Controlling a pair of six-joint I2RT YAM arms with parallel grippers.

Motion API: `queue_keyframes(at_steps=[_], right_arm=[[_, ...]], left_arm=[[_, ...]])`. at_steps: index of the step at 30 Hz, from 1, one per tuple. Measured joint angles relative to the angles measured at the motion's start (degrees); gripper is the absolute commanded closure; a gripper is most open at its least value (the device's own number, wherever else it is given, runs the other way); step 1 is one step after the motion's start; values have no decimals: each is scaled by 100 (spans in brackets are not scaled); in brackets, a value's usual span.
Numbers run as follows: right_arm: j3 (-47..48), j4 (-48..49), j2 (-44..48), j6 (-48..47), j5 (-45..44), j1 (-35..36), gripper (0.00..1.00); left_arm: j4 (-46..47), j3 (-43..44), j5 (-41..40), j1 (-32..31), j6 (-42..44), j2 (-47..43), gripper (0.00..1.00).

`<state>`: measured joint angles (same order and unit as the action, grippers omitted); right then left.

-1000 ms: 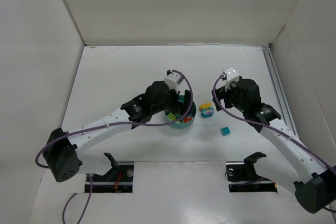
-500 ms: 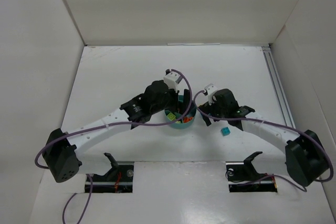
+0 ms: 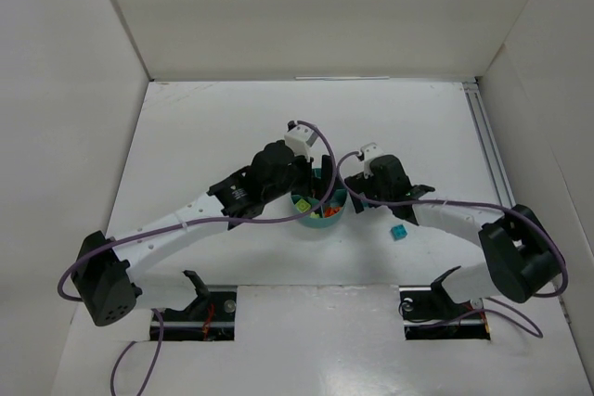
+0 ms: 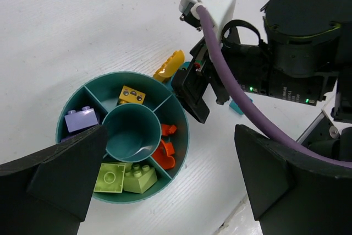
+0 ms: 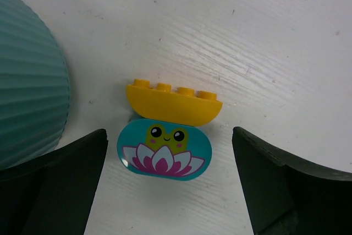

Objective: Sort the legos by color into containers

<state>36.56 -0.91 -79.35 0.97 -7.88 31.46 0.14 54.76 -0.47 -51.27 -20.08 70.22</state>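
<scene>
I need to move my right gripper down a little over the teal oval piece [image 3: 368, 203] [image 5: 164, 149] next. Then I need to close it on the piece's rounded ends.
The round teal dish [image 3: 321, 225] sits mid-table, its wedges ringing a bare centre cup [image 4: 129, 133]. In the wedges lie a purple lego [image 4: 81, 119], a yellow one [image 4: 132, 95], orange pieces [image 4: 166, 156] and two yellow-green bricks [image 4: 124, 177]. My left gripper [image 4: 169, 155] hangs open above the dish, holding nothing. Just right of the dish, a curved yellow lego [image 5: 173, 103] touches a teal oval piece with a frog print [image 5: 164, 152]. My right gripper [image 5: 169, 144] is open low over the table, one finger on each side of the teal piece. The dish wall [image 5: 27, 81] is close on its left.
A small teal brick [image 3: 398, 232] lies alone on the table, right of the dish and nearer the arm bases. White walls enclose the table on the left, back and right. The right arm's wrist and purple cable [image 4: 236, 81] crowd the dish's right side.
The right arm has swung left and down to the two pieces beside the dish, and its jaws have opened a little wider. The left arm has barely shifted.
</scene>
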Motion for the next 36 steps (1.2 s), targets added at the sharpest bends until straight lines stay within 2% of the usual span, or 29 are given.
queue_keyframes(at_steps=[6, 17, 18, 19, 25, 30, 36], right_arm=[[0, 136, -407, 138, 35, -37, 7], [-2, 181, -448, 297, -170, -116, 22], [-2, 181, -450, 304, -190, -125, 24], [-2, 184, -448, 306, -203, -140, 30], [-63, 210, -382, 262, -181, -186, 34], [-348, 160, 323, -208, 70, -214, 38], [-479, 142, 2188, -1545, 1025, -214, 40]], left_arm=[[-52, 0, -70, 0, -35, -2, 0], [-90, 0, -192, 0, -79, -59, 0], [-90, 0, -195, 0, -81, -61, 0], [-90, 0, -197, 0, -83, -61, 0], [-131, 0, -258, 0, -85, -63, 0], [-127, 0, -173, 96, -120, -63, 0], [-26, 0, 468, 501, -92, -63, 0]])
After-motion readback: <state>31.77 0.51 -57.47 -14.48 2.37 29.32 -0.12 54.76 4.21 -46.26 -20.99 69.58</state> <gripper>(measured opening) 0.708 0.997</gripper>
